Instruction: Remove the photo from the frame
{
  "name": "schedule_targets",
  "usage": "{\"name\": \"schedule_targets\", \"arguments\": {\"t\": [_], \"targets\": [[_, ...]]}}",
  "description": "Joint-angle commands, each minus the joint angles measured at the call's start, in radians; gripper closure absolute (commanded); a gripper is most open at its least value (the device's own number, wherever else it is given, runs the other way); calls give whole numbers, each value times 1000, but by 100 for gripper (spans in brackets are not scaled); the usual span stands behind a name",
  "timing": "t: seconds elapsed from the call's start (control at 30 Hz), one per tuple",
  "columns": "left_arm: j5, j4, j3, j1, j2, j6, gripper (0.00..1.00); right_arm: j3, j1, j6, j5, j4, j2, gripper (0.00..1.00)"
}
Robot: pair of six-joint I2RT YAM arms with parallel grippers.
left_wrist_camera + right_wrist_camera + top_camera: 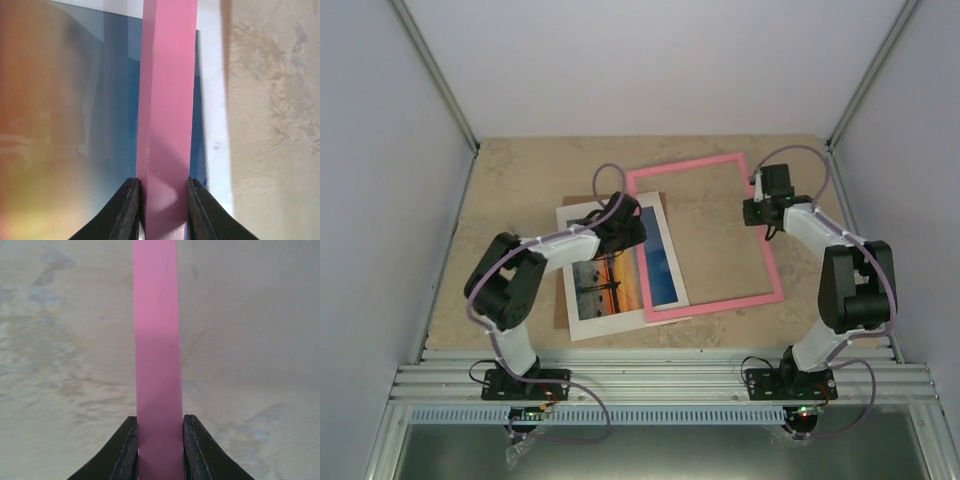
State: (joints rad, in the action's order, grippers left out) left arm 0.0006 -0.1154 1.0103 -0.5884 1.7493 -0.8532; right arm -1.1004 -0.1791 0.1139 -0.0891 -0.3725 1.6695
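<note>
My right gripper should next move toward the nearby side panel and down to bare table, as the frame's other bar still hangs over the photo's blue part.
The pink frame (720, 166) is an open rectangle held over the table, shifted right of the photo. The photo (620, 280), orange sunset over blue water, lies in its white mat (582, 213) on the table, with a brown board edge under it at the left. My left gripper (632, 222) is shut on the frame's left bar (165, 125); the blue part of the photo (115, 100) shows beneath it. My right gripper (756, 205) is shut on the frame's right bar (157, 355), with only table below.
The beige stone-look tabletop (520, 190) is walled by white panels at left, right and back. A metal rail (660, 380) runs along the near edge by the arm bases.
</note>
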Motion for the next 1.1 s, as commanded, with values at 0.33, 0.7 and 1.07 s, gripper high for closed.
{"name": "schedule_targets", "arguments": {"t": [0.33, 0.7, 1.07], "targets": [[139, 121, 342, -190, 256, -122, 100, -207, 201, -77, 5, 21, 217, 100], [151, 92, 449, -231, 367, -120, 100, -287, 225, -56, -91, -11, 342, 81], [103, 111, 393, -225, 336, -123, 84, -261, 196, 10, -176, -95, 213, 38]]}}
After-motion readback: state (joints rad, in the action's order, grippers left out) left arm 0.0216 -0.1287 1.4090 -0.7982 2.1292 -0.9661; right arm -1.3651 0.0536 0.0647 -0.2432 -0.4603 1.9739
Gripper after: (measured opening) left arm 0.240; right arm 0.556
